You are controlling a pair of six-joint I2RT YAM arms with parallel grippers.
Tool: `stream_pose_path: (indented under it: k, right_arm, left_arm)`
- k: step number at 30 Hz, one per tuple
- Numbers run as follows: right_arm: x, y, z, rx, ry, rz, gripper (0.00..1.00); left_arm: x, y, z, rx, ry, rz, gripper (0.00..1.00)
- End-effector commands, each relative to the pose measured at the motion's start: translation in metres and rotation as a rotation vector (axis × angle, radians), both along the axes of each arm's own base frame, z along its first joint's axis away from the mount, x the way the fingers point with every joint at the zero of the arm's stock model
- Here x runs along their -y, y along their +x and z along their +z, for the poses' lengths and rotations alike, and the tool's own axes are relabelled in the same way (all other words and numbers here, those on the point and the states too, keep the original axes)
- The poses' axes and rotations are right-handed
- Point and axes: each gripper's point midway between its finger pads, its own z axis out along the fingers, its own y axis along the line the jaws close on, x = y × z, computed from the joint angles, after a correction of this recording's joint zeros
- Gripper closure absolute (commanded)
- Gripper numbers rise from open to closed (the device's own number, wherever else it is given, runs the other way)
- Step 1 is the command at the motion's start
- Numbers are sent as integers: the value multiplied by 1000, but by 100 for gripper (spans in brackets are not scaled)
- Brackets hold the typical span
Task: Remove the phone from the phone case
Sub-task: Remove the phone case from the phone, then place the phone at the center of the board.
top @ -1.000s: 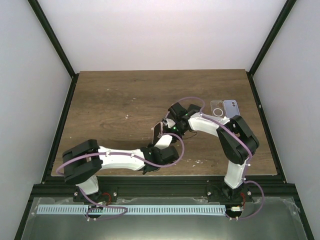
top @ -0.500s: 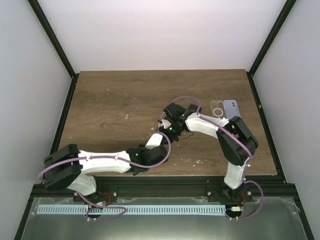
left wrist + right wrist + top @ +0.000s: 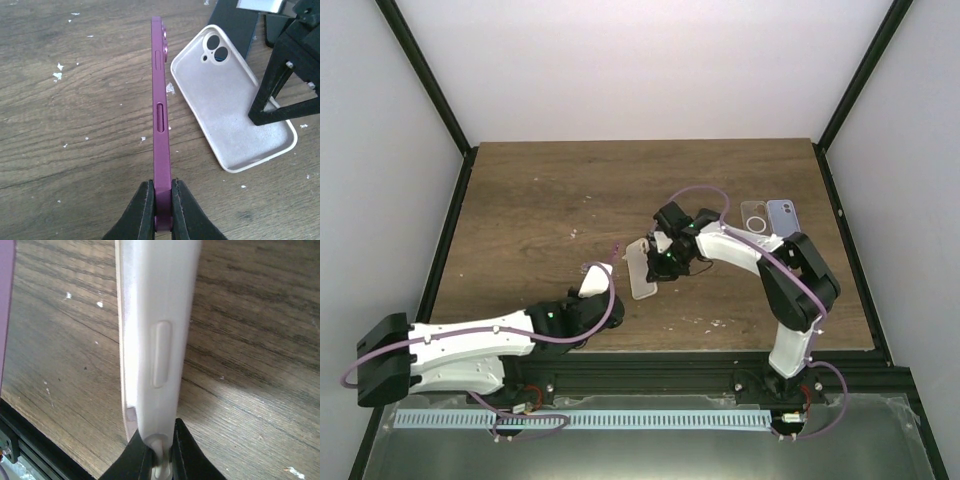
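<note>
The robot's left gripper will next carry the uncased phone outward and down, and let go of it on the bare wood beyond the white case.
The purple phone (image 3: 160, 115) stands on edge, out of its case, just above the wood. My left gripper (image 3: 162, 212) is shut on the phone's near end; in the top view the left gripper (image 3: 597, 278) is left of the case. The empty white phone case (image 3: 232, 100) lies open-side up to the phone's right. My right gripper (image 3: 160, 457) is shut on one end of the white case (image 3: 157, 325); in the top view the right gripper (image 3: 665, 262) holds the case (image 3: 642, 270) at mid-table. The phone's edge also shows in the right wrist view (image 3: 5, 305).
A clear case (image 3: 755, 215) and a lilac phone (image 3: 783, 214) lie side by side at the back right of the wooden table (image 3: 540, 200). White specks dot the wood. The table's near edge runs along a black rail (image 3: 640, 370).
My left arm has drawn back to the left and up with the phone, pulling it free of the white case. My right gripper still holds the case in about the same place.
</note>
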Motion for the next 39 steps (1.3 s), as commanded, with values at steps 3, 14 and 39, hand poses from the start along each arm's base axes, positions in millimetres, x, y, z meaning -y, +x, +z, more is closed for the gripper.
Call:
stream_pose_path:
  k: [3,14,39]
  right_arm:
    - [7,48,81,256,66,-16,99]
    - [149,74,177,811,310,-170,99]
    - [181,67,180,968,320,-162,99]
  left_arm:
    - [-15,10,20,95,23,13,100]
    - [-16,71,22,191,187,-76,100]
    - [60,186,-70,117,657,-219,94]
